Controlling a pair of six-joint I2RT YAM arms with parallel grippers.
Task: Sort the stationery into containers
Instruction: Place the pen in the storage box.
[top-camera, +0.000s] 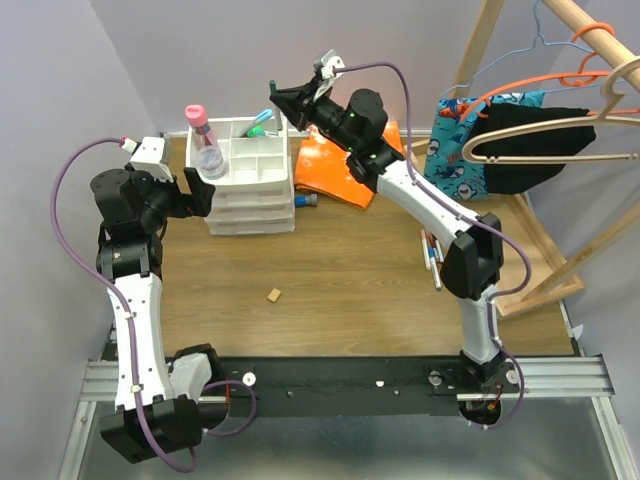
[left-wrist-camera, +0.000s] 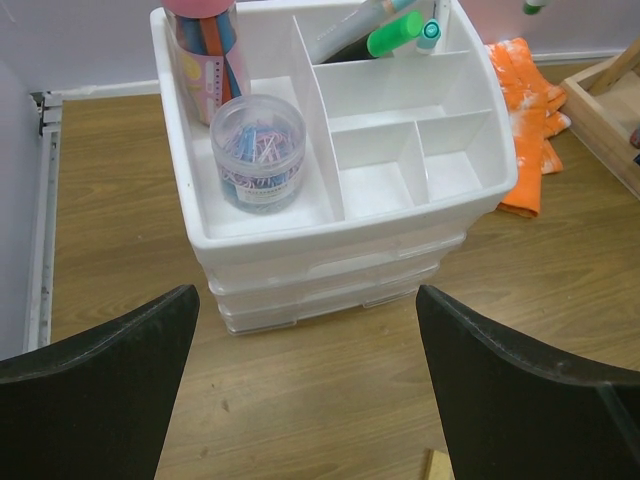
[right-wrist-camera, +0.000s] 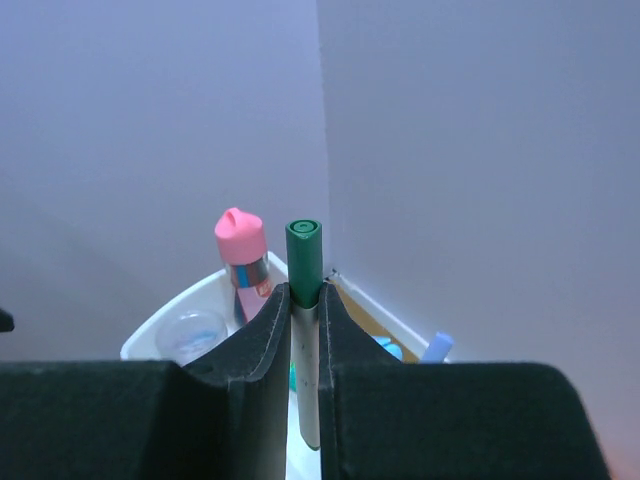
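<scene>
My right gripper shifts slightly toward the green-capped marker (left-wrist-camera: 395, 33) next, then lowers the white pen beside it, as the top tray's back section already holds pens.
The white three-drawer unit (top-camera: 250, 190) stands at the back left of the table. Its top tray (left-wrist-camera: 390, 85) holds the pink-capped bottle (left-wrist-camera: 205, 50), a jar of paper clips (left-wrist-camera: 258, 150), the green-capped marker (left-wrist-camera: 395, 33) and pens in the back compartment. My right gripper (top-camera: 280, 97) hovers over the unit's back right corner. It is shut on a white pen with a dark green cap (right-wrist-camera: 304, 262), held upright between the fingers. My left gripper (top-camera: 207, 192) is open and empty, just left of the unit. Several pens (top-camera: 432, 255) lie just left of the wooden rack's base.
The orange cloth (top-camera: 340, 165) lies right of the unit, with a blue-capped tube (top-camera: 308, 201) at its near edge. A small tan block (top-camera: 273, 295) lies mid-table. A wooden rack with hangers and clothes (top-camera: 530, 140) stands at the right.
</scene>
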